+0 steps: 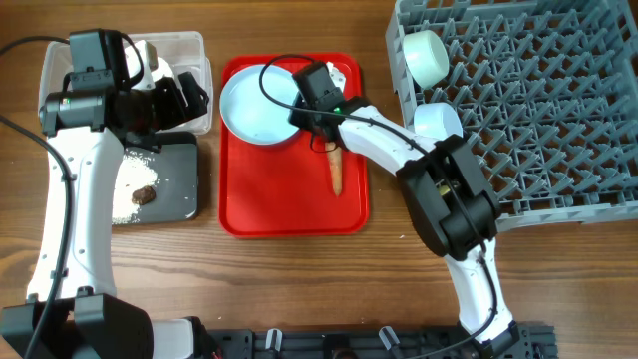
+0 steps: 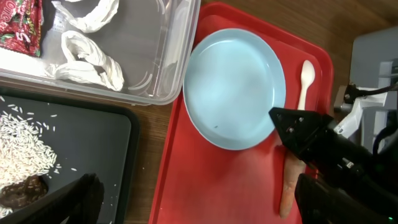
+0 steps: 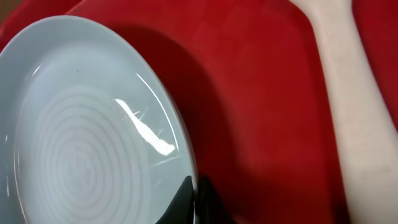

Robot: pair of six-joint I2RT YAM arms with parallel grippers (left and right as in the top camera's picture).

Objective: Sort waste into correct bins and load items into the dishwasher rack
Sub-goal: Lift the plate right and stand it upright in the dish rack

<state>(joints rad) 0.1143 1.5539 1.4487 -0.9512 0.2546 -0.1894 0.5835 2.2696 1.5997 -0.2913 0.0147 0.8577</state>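
My right gripper next needs to lift across to its right in the overhead view and bring the plate down into the rack slots, which are beside the bowls.
The light-blue plate lies on the left of the red tray. My right gripper is shut on its right rim; the right wrist view shows the dark fingers pinching the plate edge. The carrot lies just beside it and the white spoon is right of the plate. My left gripper hangs open and empty over the black bin and the tray edge. Rice crumbs and a brown lump are in that bin. The clear bin holds crumpled paper and a red wrapper.
The grey dishwasher rack fills the right side, with one pale bowl at its left corner and another at its left edge. The right arm stretches from the front across the tray's right side.
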